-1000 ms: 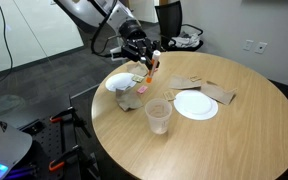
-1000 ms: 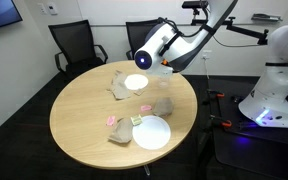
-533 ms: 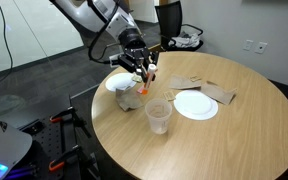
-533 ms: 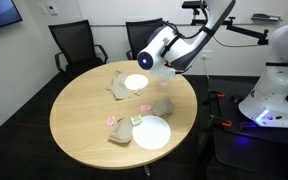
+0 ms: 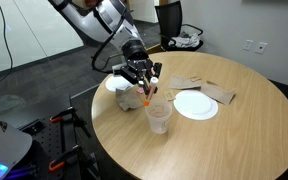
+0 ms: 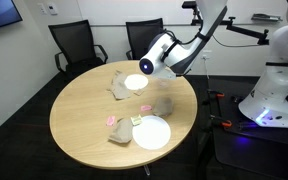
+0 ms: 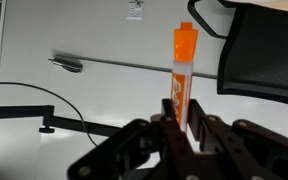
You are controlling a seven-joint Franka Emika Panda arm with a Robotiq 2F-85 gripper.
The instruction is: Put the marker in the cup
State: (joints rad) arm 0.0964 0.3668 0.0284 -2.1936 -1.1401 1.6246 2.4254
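Note:
My gripper should next move outward, go down and let go of the marker inside the cup, because the cup's opening (image 5: pixel 160 103) is below and outward of it.
My gripper (image 5: pixel 147 87) is shut on the orange-red marker (image 5: pixel 148 96) and holds it upright, tip down, just above the rim of the clear plastic cup (image 5: pixel 158 116). The cup stands upright on the round wooden table (image 5: pixel 224 135), next to the white plate (image 5: pixel 195 104). In the wrist view the marker (image 7: pixel 183 68) sticks out from between the two black fingers of the gripper (image 7: pixel 182 122), which clamp its lower part. The cup also shows in an exterior view (image 6: pixel 164 105), faint and see-through, below the arm.
A white bowl-like dish (image 5: pixel 118 82) lies behind the gripper. Crumpled brown paper scraps (image 5: pixel 219 93) (image 6: pixel 118 88) lie near the plate, and more lie by the dish. Black office chairs (image 6: pixel 76 45) stand at the table's far side. The white base of my arm stands aside.
My gripper has moved down and toward the cup with the marker in it. The marker now hangs right over the cup's rim. The cup and plate have not moved.

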